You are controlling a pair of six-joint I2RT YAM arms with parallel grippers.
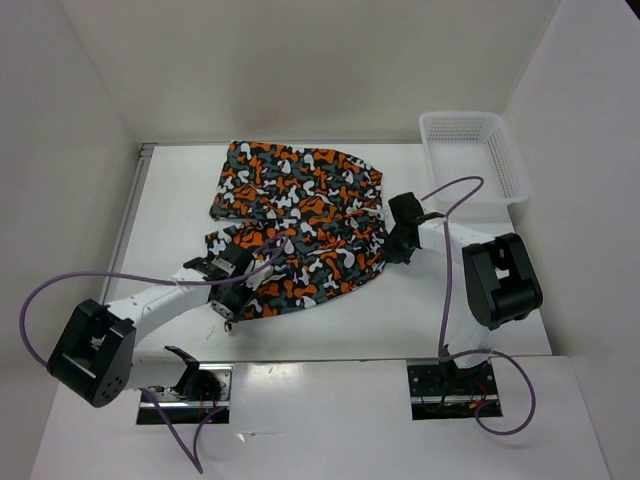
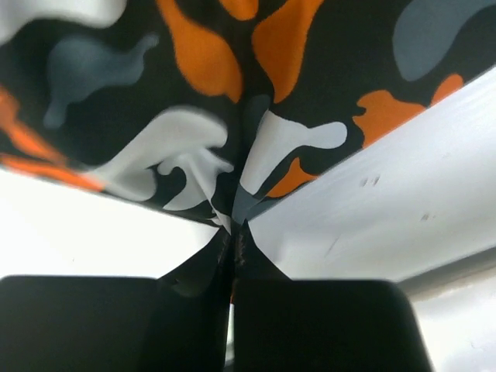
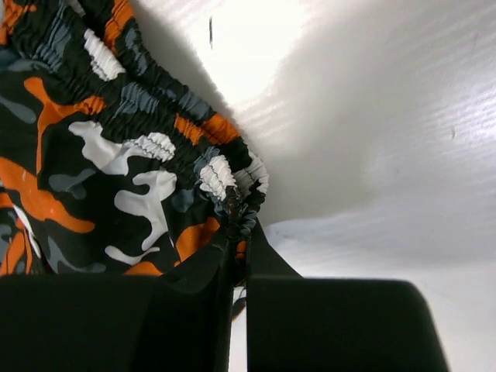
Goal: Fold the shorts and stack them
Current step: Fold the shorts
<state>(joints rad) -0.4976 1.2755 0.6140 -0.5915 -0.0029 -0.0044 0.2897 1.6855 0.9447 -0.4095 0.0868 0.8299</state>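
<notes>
My right gripper should next move outward toward the shorts' far corner by the basket and let go of the gathered waistband of the shorts, because that corner is outward of the gripper.
The shorts, in an orange, black, grey and white camouflage print, lie spread on the white table in the middle of the top view. My left gripper is at their near left corner, shut on the cloth edge; the left wrist view shows the fabric pinched between the black fingers. My right gripper is at their right side, shut on the gathered elastic waistband, which bunches at the fingertips.
A white mesh basket stands at the back right of the table. White walls close in on the left, the back and the right. Purple cables loop from both arms over the table's near part.
</notes>
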